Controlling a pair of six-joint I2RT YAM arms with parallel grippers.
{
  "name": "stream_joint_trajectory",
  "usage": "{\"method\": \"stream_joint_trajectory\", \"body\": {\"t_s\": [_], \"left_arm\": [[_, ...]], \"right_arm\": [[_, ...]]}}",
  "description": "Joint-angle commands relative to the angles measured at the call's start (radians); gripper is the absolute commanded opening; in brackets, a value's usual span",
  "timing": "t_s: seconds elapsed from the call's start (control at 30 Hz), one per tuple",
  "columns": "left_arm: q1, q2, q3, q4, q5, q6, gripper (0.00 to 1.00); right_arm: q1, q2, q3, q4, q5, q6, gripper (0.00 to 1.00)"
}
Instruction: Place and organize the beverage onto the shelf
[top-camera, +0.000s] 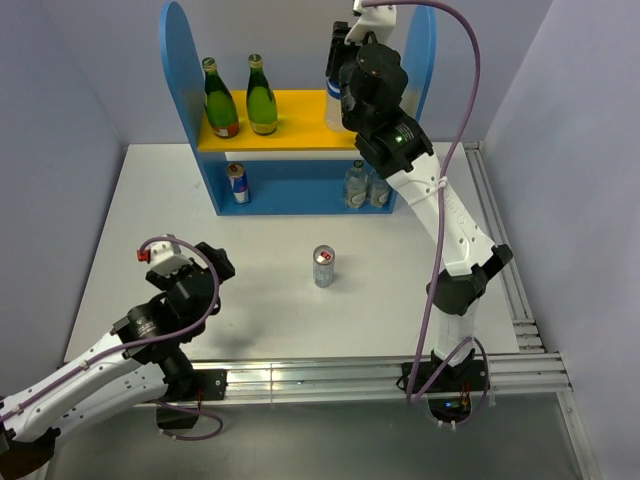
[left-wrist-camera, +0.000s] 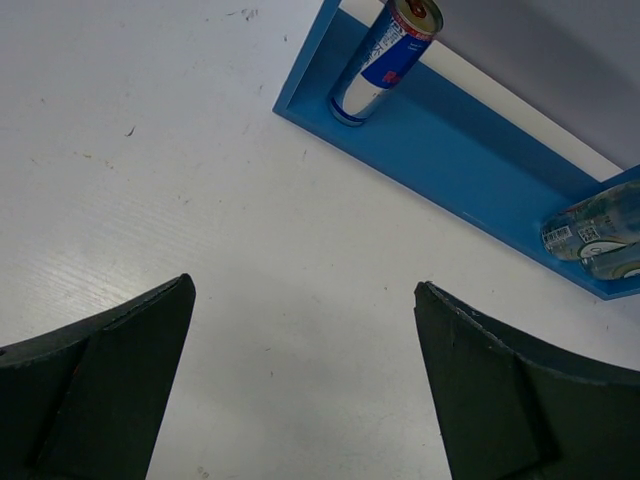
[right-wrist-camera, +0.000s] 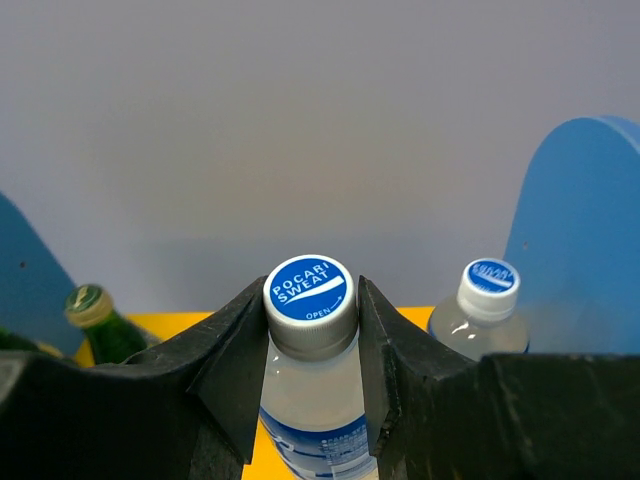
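I will next lower my right gripper over the spot beside the held bottle's blue-capped neighbor and release the bottle's neck, because bare yellow board surrounds it there.
The shelf (top-camera: 185, 70) is a blue rack with a yellow upper board (top-camera: 300, 110). Two green bottles (top-camera: 220, 100) (top-camera: 262, 97) stand on that board at the left. My right gripper (right-wrist-camera: 310, 300) is shut on the neck of a blue-capped water bottle (right-wrist-camera: 312, 395) over the board's right part (right-wrist-camera: 180, 325). I cannot tell whether this bottle rests on the board. A second blue-capped bottle (right-wrist-camera: 488, 300) stands just right of it. One blue-and-silver can (top-camera: 237, 183) is on the lower tier, another can (top-camera: 323, 267) on the table. My left gripper (top-camera: 190, 255) is open and empty, low at the front left.
Clear bottles (top-camera: 365, 186) sit at the right end of the lower tier, also seen as clear bottles (left-wrist-camera: 595, 230) in the left wrist view. The right side panel (right-wrist-camera: 580, 240) rises close beside my right gripper. A metal rail (top-camera: 380, 375) runs along the near table edge.
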Motion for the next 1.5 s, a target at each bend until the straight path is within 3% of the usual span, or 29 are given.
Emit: {"method": "stream_joint_trajectory", "body": {"t_s": [0.0,0.57,0.83,0.9,0.93,0.97,1.0,1.03,1.07,1.33,1.47], "left_arm": [[-0.004,0.002,0.002,0.02,-0.002,0.002,0.98],[-0.004,0.017,0.008,0.014,-0.007,-0.001,0.98],[-0.004,0.022,0.01,0.011,-0.01,-0.003,0.98],[-0.004,0.021,0.01,0.011,-0.008,-0.003,0.98],[-0.004,0.021,0.01,0.011,-0.008,-0.004,0.98],[-0.004,0.021,0.01,0.009,-0.008,-0.004,0.98],[-0.004,0.019,0.01,0.011,-0.007,-0.004,0.98],[-0.005,0.017,0.008,0.011,-0.007,-0.004,0.98],[-0.004,0.017,0.008,0.012,-0.007,-0.003,0.98],[-0.004,0.016,0.005,0.015,-0.011,-0.004,0.98],[-0.004,0.016,0.007,0.015,-0.008,-0.001,0.98]], "right_arm": [[-0.029,-0.018,0.042,0.233,-0.043,-0.006,0.0],[-0.118,-0.014,-0.19,0.298,-0.083,0.089,0.0],[-0.121,-0.009,-0.218,0.293,-0.072,0.127,0.0],[-0.121,-0.006,-0.215,0.287,-0.073,0.133,0.19],[-0.118,-0.006,-0.215,0.284,-0.072,0.133,0.34],[-0.12,-0.006,-0.213,0.281,-0.069,0.135,0.62],[-0.117,-0.005,-0.21,0.273,-0.064,0.135,0.71],[-0.118,-0.006,-0.207,0.27,-0.061,0.138,0.94],[-0.117,-0.011,-0.207,0.267,-0.063,0.142,1.0],[-0.081,-0.08,-0.259,0.268,-0.047,0.148,1.0],[-0.025,-0.219,-0.371,0.282,0.012,0.178,1.0]]}}
